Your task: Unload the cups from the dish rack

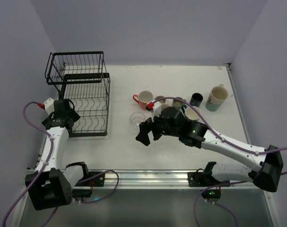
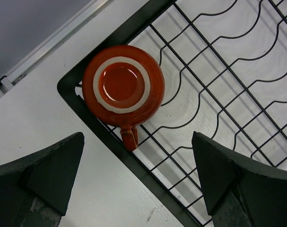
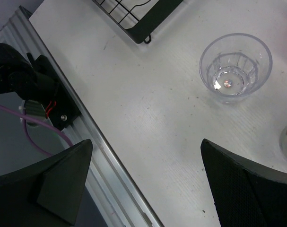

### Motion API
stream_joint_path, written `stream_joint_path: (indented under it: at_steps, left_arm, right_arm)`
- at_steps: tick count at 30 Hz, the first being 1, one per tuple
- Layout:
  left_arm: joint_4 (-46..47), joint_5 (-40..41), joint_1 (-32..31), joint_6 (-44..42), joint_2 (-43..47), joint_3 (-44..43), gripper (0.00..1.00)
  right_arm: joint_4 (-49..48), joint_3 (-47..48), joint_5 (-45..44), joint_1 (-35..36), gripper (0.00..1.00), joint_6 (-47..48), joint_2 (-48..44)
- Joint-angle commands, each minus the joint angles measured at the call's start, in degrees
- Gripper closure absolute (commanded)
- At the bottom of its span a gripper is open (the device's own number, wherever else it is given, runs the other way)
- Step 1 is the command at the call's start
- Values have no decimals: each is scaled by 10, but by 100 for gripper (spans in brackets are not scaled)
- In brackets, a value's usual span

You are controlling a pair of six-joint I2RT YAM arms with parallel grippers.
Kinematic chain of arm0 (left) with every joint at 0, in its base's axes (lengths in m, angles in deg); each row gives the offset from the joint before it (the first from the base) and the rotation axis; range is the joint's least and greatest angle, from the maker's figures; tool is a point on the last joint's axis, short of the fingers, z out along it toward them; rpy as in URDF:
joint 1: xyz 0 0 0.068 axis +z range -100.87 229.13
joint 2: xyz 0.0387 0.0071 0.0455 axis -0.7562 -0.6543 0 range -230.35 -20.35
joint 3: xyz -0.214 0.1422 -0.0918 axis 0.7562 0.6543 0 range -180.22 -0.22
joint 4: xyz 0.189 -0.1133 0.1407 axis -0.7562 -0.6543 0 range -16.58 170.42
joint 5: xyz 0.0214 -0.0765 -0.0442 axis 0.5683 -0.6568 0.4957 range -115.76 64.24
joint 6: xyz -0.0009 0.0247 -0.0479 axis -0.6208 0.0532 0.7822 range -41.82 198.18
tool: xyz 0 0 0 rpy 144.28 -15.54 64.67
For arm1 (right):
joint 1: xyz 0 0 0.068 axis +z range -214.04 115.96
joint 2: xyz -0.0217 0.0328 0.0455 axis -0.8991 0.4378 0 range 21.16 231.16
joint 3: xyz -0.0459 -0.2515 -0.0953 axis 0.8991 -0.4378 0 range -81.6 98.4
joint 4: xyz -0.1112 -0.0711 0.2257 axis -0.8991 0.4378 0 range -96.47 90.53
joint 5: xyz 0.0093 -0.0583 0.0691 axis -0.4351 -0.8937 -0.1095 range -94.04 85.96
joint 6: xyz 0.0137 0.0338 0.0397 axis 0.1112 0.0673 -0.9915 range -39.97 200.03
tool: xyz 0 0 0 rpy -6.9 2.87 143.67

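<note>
My left gripper's open fingers come down astride the orange-red cup's round body (image 2: 123, 85) next, because the handle points between them and stays out of their way.
The black wire dish rack (image 1: 89, 134) stands at the table's left. In the left wrist view an orange-red cup (image 2: 123, 85) sits upside down in the corner of the dish rack's (image 2: 89, 124) lower tray, handle pointing toward me. My left gripper (image 2: 138, 175) hangs open just above it; from above, my left gripper (image 1: 66, 115) hides the cup. A clear glass tumbler (image 3: 235, 66) stands upright on the table. My right gripper (image 3: 145, 175) is open and empty, just short of the tumbler (image 1: 137, 118). From above, my right gripper (image 1: 147, 132) is at mid-table.
Several cups stand on the table's right half: a red-handled mug (image 1: 144, 99), a dark blue cup (image 1: 196, 99), a large cream mug (image 1: 216, 98) and a cream cup (image 1: 192, 112). The metal rail (image 3: 91, 137) marks the near table edge. The rack's raised basket (image 1: 77, 66) holds nothing.
</note>
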Motion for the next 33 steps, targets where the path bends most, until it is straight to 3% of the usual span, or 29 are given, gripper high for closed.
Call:
stream_joint_path:
  at_steps: [1,5,11,26,28,33]
  left_arm:
    - [38,-31,14,-37,-33,-40,0]
    - [33,-27,38,-55,-105,-64,0]
    - [47,-65,90,-86,-136,-71,0]
    - [86,-47,105,-100,-199,-76,0]
    - [90,-40,104,-98,-206,-75,5]
    - [93,-50,104,-99,-203,-73,32]
  right_arm:
    - [-51,-8,32,1,1,-6,-26]
    - [-53,-12,47,2,1,-7,-27]
    - [-52,-15,39,2,1,-4,-29]
    - [-51,-11,32,2,1,1,-16]
    - [-50,-10,31,1,1,1,-12]
    - [-45,-5,20,1,1,2,-6]
